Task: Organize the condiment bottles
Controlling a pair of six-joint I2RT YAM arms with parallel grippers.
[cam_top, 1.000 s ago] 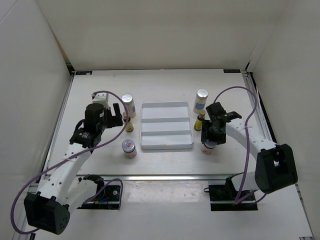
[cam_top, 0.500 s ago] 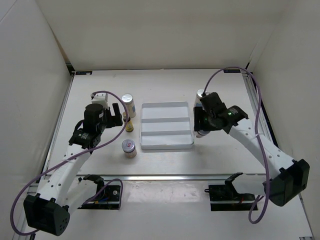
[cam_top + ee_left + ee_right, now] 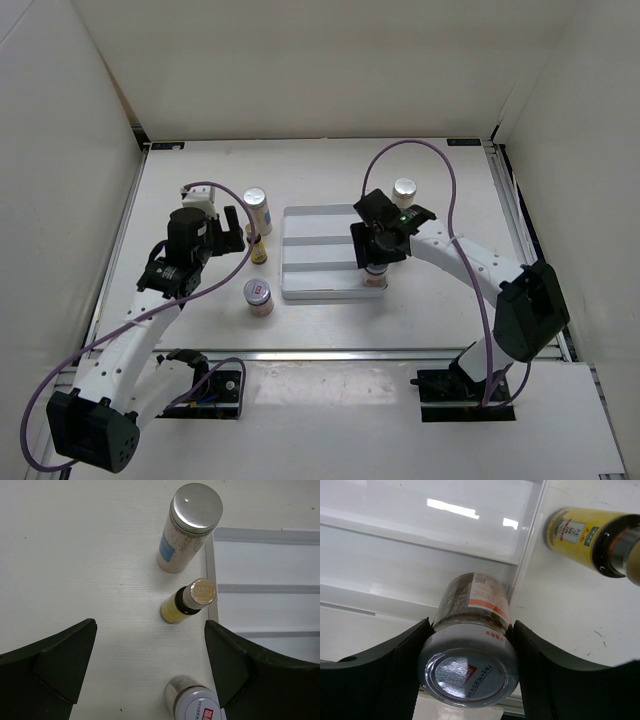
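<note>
The squat jar in my right gripper comes down slightly into the tray's near section next, just inside the tray's rim by the yellow bottle.
My right gripper (image 3: pixel 375 262) is shut on a squat jar (image 3: pixel 470 645) with a silvery lid and holds it over the right side of the white ribbed tray (image 3: pixel 320 225), just inside its right rim. I cannot tell whether the jar touches the tray. A yellow dark-capped bottle (image 3: pixel 580 535) stands just right of the tray. A white shaker (image 3: pixel 404 195) stands behind it. My left gripper (image 3: pixel 232 228) is open and empty. Below it, left of the tray, stand a white shaker (image 3: pixel 190 527), a yellow bottle (image 3: pixel 190 602) and a second squat jar (image 3: pixel 200 705).
The tray (image 3: pixel 270 580) has three ribbed compartments, with nothing in the far and middle ones. White walls enclose the table on three sides. A metal rail (image 3: pixel 330 353) runs along the near edge.
My right gripper has lifted the squat jar from the table right of the tray and carried it left, over the tray's right side. The left arm has not moved.
</note>
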